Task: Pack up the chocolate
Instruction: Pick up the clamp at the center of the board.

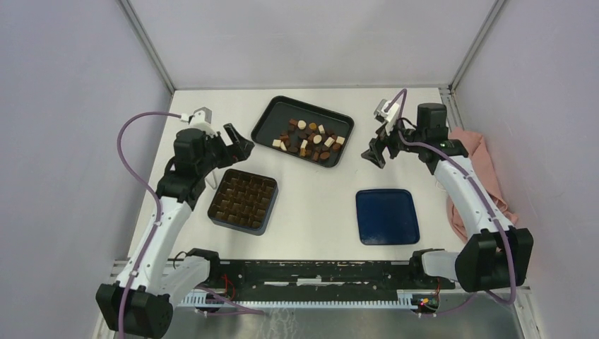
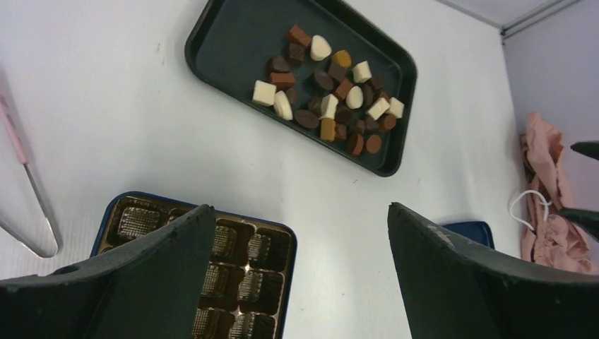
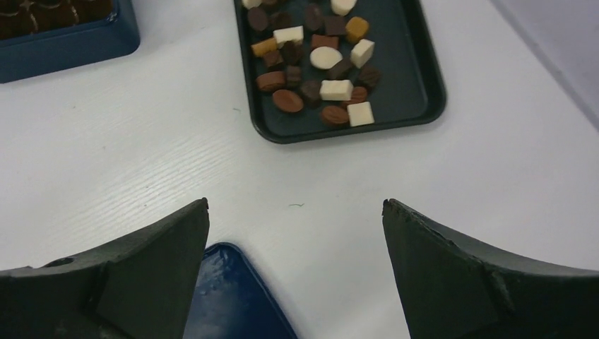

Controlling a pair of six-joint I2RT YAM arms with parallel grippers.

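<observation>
The tweezers' pink arm [image 2: 21, 150] lies below my left gripper, to its left in the top view. My left gripper needs to move that way and lower its open fingers to either side of the pink arm.
The chocolate [image 1: 309, 138] is a heap of small dark brown, mid brown and cream pieces in a black tray [image 1: 268, 116] at the back middle of the table. The left wrist view shows the chocolate [image 2: 328, 92] ahead, as does the right wrist view [image 3: 318, 60]. A dark box with square compartments [image 1: 243, 201] stands left of centre. My left gripper [image 1: 240, 141] hovers open between box and tray, nothing between its fingers [image 2: 300, 207]. My right gripper [image 1: 374, 152] hangs open right of the tray, empty [image 3: 296, 203].
A blue lid [image 1: 386, 216] lies flat right of centre, nearer the front than the right gripper [image 3: 226, 296]. A pink cloth [image 1: 487, 176] is bunched along the right wall. Pink tweezers [image 2: 15, 138] lie left of the box [image 2: 261, 251]. Grey walls enclose the table.
</observation>
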